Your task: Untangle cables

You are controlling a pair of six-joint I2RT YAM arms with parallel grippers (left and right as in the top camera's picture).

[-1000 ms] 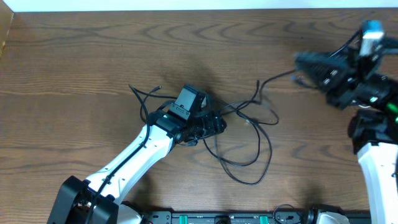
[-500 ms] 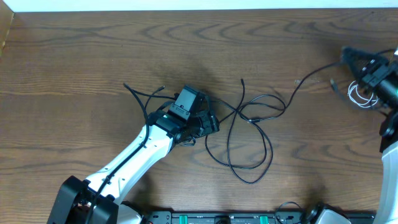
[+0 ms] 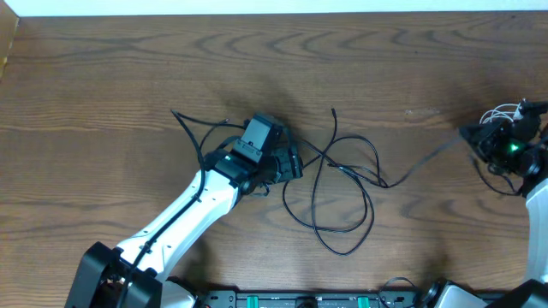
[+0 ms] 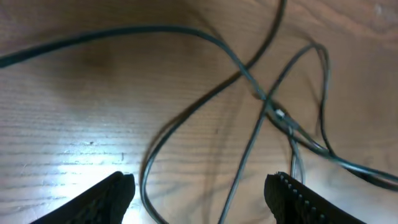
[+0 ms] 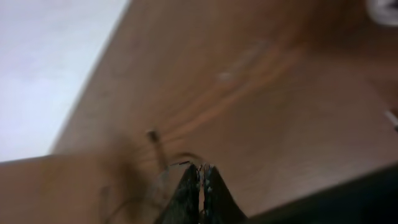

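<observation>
My left gripper moves to the right in the overhead view and down onto that bunched part (image 3: pixel 357 174) (image 4: pixel 316 145) next, since several cables bunch together past the crossing.
Several thin black cables (image 3: pixel 342 175) lie tangled in loops at the table's middle. My left gripper (image 3: pixel 295 162) hovers open at the tangle's left side. In the left wrist view two black strands (image 4: pixel 249 149) run between its fingertips (image 4: pixel 118 190), untouched by them. One black cable (image 3: pixel 424 158) stretches from the tangle to my right gripper (image 3: pixel 469 135), which is shut on it near the right edge. The right wrist view shows the closed jaws (image 5: pixel 202 177) with a thin strand (image 5: pixel 180 163) leaving their tip. A short white cable (image 3: pixel 501 114) lies coiled just behind the right gripper.
The wooden table (image 3: pixel 103 77) ends at a white wall along the top. The arms' bases and a black rail (image 3: pixel 300 299) line the front edge, with thicker cords (image 3: pixel 394 291) beside them. My left arm (image 3: pixel 180 218) crosses the front left.
My right gripper has swung right and down to the table's right edge, dragging a black cable out straight. The tangle's loops stayed roughly in place. The left gripper stayed put.
</observation>
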